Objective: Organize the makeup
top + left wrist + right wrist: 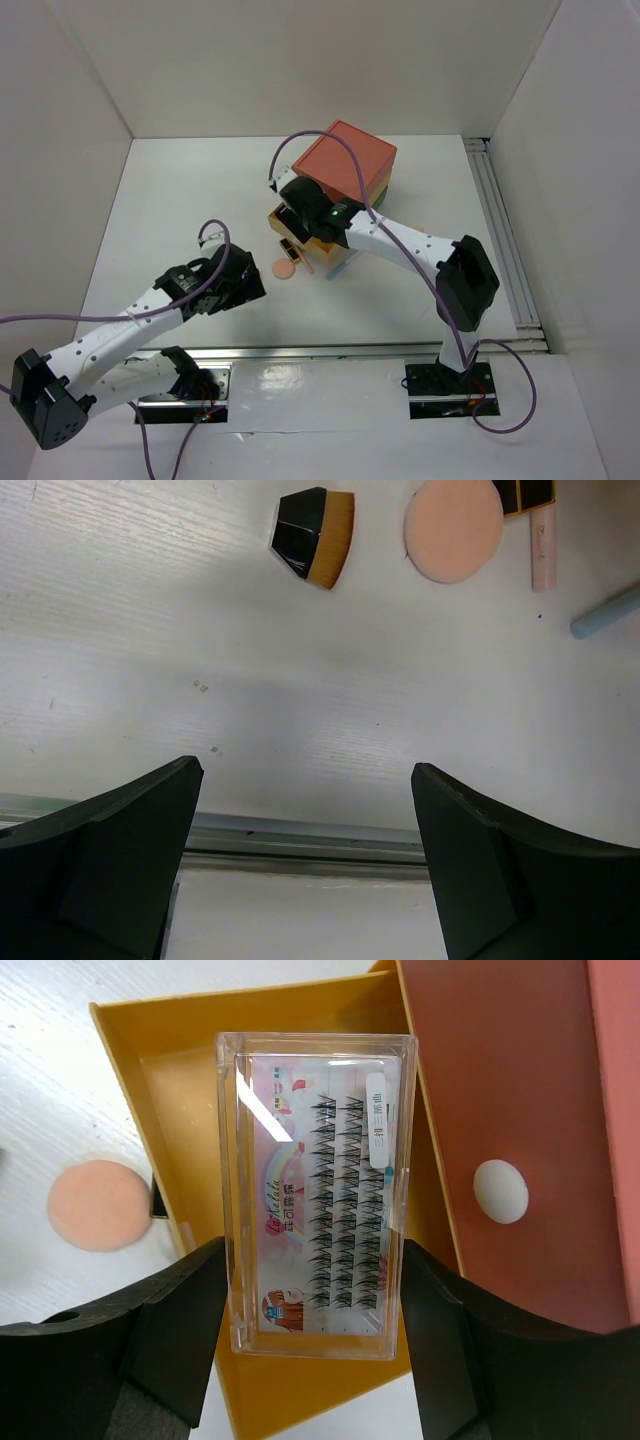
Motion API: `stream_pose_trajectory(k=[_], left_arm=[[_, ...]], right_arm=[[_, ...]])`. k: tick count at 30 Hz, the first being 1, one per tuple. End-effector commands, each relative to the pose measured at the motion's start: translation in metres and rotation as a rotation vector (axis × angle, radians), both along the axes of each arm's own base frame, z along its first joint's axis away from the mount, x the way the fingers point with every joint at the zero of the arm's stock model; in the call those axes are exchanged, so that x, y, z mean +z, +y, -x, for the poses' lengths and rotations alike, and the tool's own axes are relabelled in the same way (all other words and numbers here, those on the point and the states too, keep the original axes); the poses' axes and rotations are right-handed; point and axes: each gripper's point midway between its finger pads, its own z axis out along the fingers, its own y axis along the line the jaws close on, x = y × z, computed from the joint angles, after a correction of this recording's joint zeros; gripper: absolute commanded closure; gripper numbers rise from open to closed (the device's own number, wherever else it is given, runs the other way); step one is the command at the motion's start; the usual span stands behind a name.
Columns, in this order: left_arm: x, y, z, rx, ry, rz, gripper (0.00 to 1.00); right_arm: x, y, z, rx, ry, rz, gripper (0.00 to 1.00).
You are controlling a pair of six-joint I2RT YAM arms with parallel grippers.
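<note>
The black brush with orange bristles lies beyond and below my left gripper's fingers, so I need to bring that open gripper outward and down to close across it.
In the right wrist view my right gripper is shut on the clear lash pack, one finger on each long side, and holds it over the pulled-out yellow drawer. From above, that gripper hangs at the front left of the coral-topped drawer box. On the table in front of the drawer lie a peach sponge, a black square compact, a pink stick, a blue stick and a black brush with orange bristles. My left gripper is open and empty, near of these.
The coral drawer front with a white knob stands right of the yellow drawer. A metal rail runs along the table's near edge under my left gripper. Another rail lines the right side. White walls enclose the table.
</note>
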Motion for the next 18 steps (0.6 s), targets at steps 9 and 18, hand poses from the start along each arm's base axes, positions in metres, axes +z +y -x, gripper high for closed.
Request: stream_pose_trajectory(k=[9,18], left_arm=[[0.006,-0.013,-0.025,0.013,-0.055,0.037,0.0],[-0.027,-0.01,-0.053,0.006,-0.012,-0.013,0.04]], right_arm=[[0.035,0.005,-0.004,0.023,-0.051,-0.048,0.1],[0.093,0.022,0.025,0.097,-0.068,-0.214,0.05]])
